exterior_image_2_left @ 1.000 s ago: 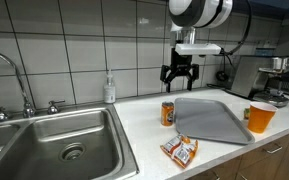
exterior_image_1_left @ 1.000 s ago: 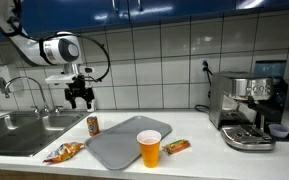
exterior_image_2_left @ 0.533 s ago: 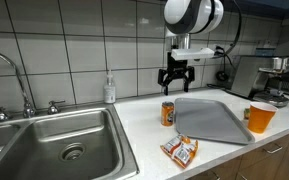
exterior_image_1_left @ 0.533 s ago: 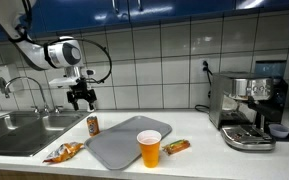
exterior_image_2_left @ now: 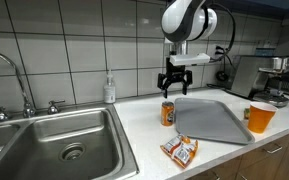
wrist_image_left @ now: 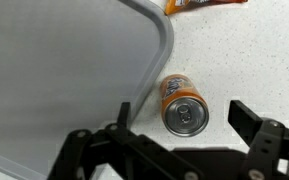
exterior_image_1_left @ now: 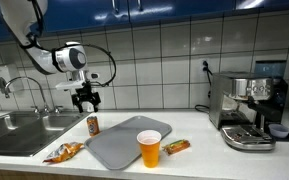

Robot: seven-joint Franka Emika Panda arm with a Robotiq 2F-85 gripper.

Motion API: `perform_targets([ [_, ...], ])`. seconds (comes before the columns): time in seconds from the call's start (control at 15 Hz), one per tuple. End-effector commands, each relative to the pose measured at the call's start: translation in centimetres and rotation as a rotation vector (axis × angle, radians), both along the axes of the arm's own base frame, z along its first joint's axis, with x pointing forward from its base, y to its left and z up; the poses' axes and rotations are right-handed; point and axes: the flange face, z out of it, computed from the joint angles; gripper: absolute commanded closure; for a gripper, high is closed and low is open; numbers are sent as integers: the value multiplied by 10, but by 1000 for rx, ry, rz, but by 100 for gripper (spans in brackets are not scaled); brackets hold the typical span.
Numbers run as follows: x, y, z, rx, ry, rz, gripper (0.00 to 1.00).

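The can's silver top [exterior_image_2_left: 168, 104] [wrist_image_left: 186, 116] is already between my gripper's fingers in my wrist view, still well below. I will lower my gripper and move it slightly outward until its fingers are on either side of that top, then close.
My gripper [exterior_image_1_left: 87, 104] [exterior_image_2_left: 174, 87] hangs open and empty directly above an upright orange soda can [exterior_image_1_left: 93, 125] [exterior_image_2_left: 168, 113] on the white counter. In the wrist view the can's silver top [wrist_image_left: 185, 115] lies between my spread fingers [wrist_image_left: 180, 128], still well below them. The can stands just beside the edge of a grey tray [exterior_image_1_left: 129, 141] [exterior_image_2_left: 213, 121] [wrist_image_left: 64, 80].
An orange cup [exterior_image_1_left: 150, 149] [exterior_image_2_left: 260, 119] stands at the tray's corner. A snack bag [exterior_image_1_left: 63, 153] [exterior_image_2_left: 180, 150] and an orange wrapper [exterior_image_1_left: 177, 146] [wrist_image_left: 202, 4] lie on the counter. A steel sink [exterior_image_1_left: 19, 131] [exterior_image_2_left: 54, 145] and an espresso machine [exterior_image_1_left: 250, 110] flank the area.
My gripper has moved sideways and down, closer to the can. Nothing else moved.
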Motion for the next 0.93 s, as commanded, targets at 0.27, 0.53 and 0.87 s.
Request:
perform_targets([
  [0.27,22,8,-18,-25,9,42,0],
  [0.53,26,15,-32,-47,15,65,0],
  [0.87,32,23,-47,-62,25,82,0],
])
